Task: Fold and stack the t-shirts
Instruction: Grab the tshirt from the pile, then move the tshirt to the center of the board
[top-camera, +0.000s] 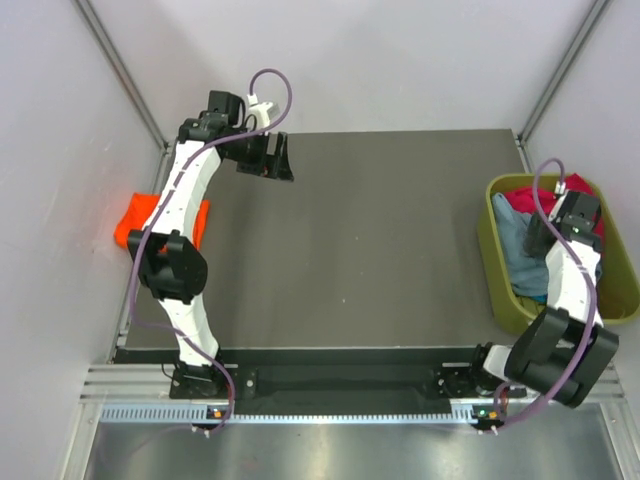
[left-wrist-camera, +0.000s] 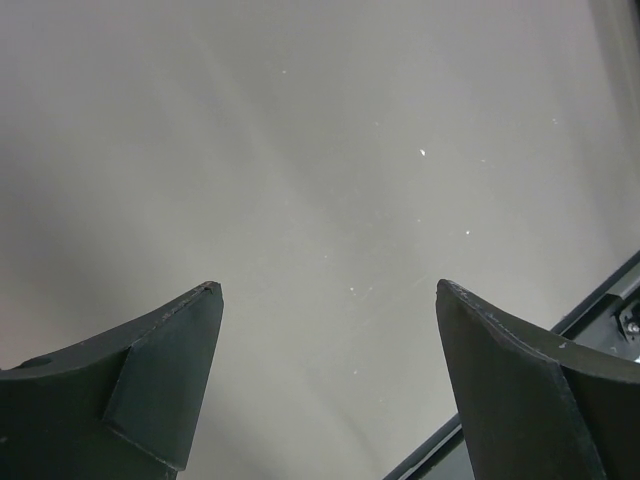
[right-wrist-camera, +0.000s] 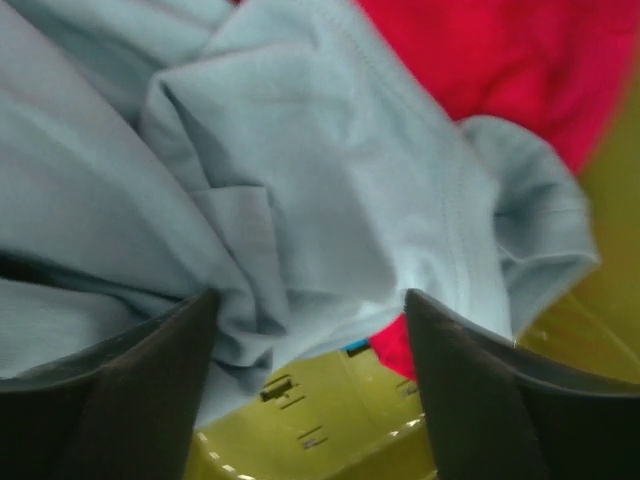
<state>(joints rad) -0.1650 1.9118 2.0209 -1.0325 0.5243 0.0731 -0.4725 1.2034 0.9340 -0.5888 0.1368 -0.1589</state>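
Note:
Bare tabletop lies below my left gripper and to its right in the top view. Next, my left gripper goes there and down onto the grey-blue t-shirt (top-camera: 522, 252) once it is delivered.
An orange-red t-shirt (top-camera: 140, 222) lies folded at the table's left edge, partly under my left arm. A grey-blue t-shirt (top-camera: 522, 252) and a crimson-pink t-shirt (top-camera: 530, 201) lie crumpled in the olive-green bin (top-camera: 492, 262) at the right. My left gripper (top-camera: 272, 160) is open and empty above the far left of the table. My right gripper (top-camera: 548, 232) is open inside the bin, its fingers low against the grey-blue t-shirt (right-wrist-camera: 300, 190), with crimson-pink cloth (right-wrist-camera: 500, 60) behind. A sliver of teal cloth (right-wrist-camera: 356, 347) peeks from under the heap.
The dark table top (top-camera: 370, 250) spreads between the arms. Pale walls enclose the cell on three sides. The bin's inner wall (right-wrist-camera: 330, 420) is close under my right fingers.

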